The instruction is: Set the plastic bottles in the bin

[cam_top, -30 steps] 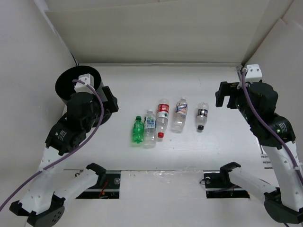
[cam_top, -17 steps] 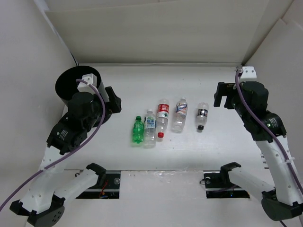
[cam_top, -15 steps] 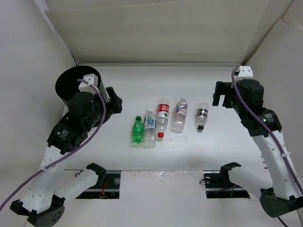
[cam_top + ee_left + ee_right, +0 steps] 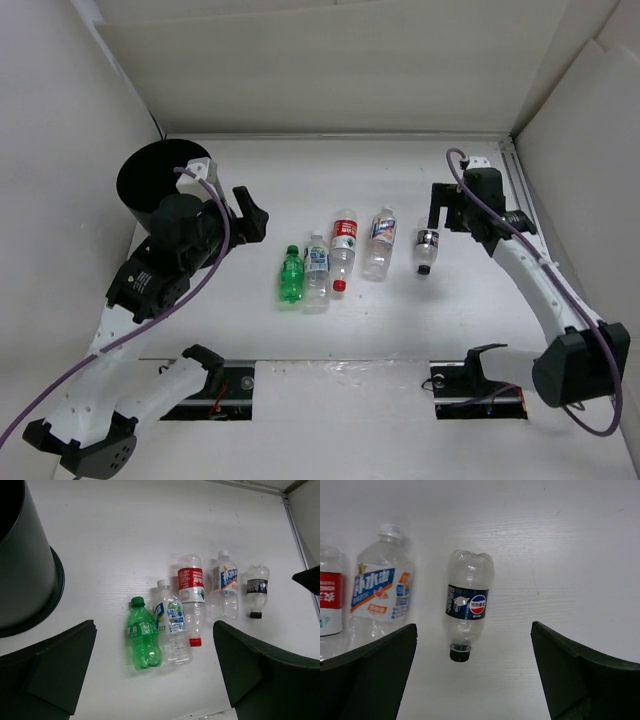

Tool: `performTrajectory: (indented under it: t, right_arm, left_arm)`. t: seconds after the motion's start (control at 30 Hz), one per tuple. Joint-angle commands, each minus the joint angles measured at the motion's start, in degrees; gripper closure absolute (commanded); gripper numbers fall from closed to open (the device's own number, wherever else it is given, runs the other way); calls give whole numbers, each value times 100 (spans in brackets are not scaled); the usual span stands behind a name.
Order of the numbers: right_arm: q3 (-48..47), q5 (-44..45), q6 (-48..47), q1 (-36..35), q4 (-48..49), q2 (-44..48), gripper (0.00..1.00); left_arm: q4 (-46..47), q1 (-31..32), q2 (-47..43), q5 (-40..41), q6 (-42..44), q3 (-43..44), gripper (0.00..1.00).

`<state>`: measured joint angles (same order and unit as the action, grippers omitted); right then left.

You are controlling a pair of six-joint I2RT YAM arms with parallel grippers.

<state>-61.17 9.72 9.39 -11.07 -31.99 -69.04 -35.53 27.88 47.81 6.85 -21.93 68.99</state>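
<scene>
The right gripper lowers onto the clear bottle's dark label (image 4: 427, 238) (image 4: 466, 602) next and closes across it. The bottle lies lengthwise between the spread fingers, clear of the one with the blue-orange label.
Five plastic bottles lie side by side mid-table: green (image 4: 291, 275), blue-white label (image 4: 316, 268), red label with red cap (image 4: 343, 247), blue-orange label (image 4: 379, 240) and dark label with black cap (image 4: 427, 243). The black bin (image 4: 145, 175) stands at the far left. My left gripper (image 4: 250, 215) hovers open between bin and bottles; its wrist view shows the green bottle (image 4: 143, 635) and the rest of the row between its spread fingers, with the bin (image 4: 25, 565) at left. My right gripper (image 4: 440, 205) hangs open just above the dark bottle (image 4: 468, 602), which lies between its fingers untouched.
White walls close in the table on the left, back and right. The blue-orange bottle (image 4: 380, 587) lies close to the left of the dark one. Rails and arm bases sit along the near edge.
The right arm has swung left from the right wall until its gripper is above the dark bottle. The left gripper has edged slightly right. The bottles have not moved.
</scene>
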Motion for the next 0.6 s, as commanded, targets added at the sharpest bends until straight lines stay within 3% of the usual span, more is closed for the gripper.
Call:
performTrajectory:
  t: [0.0,0.27,0.37,0.4,0.43,0.47,0.53,0.57]
  right_arm:
    - [149,-478,134,289,826,-580,2]
    - [272,-1014,327,404,1617,-2359,6]
    - [272,-1164,327,404,1801,-2781,15]
    - [324,-1226,327,404,1801,-2834,25]
    - [325,-1226,327,404,1854,-2835,26]
    - [386,-1226,396,456,1854,-2774,39]
    - [386,-1226,397,526,1854,-2712,57]
    - [386,-1226,397,527,1854,-2633,79]
  left_arm:
    - [327,-2,-26,-237,5,-96,1]
    - [380,-2,-26,-483,-48,-96,1]
    - [318,-2,-26,-413,-48,-96,1]
    - [318,-2,-26,-413,-48,-96,1]
    - [318,-2,-26,-413,-48,-96,1]
    - [318,-2,-26,-413,-48,-96,1]
    - [423,-2,-26,-605,-48,-149,1]
    - [615,-2,43,-754,-109,-219,1]
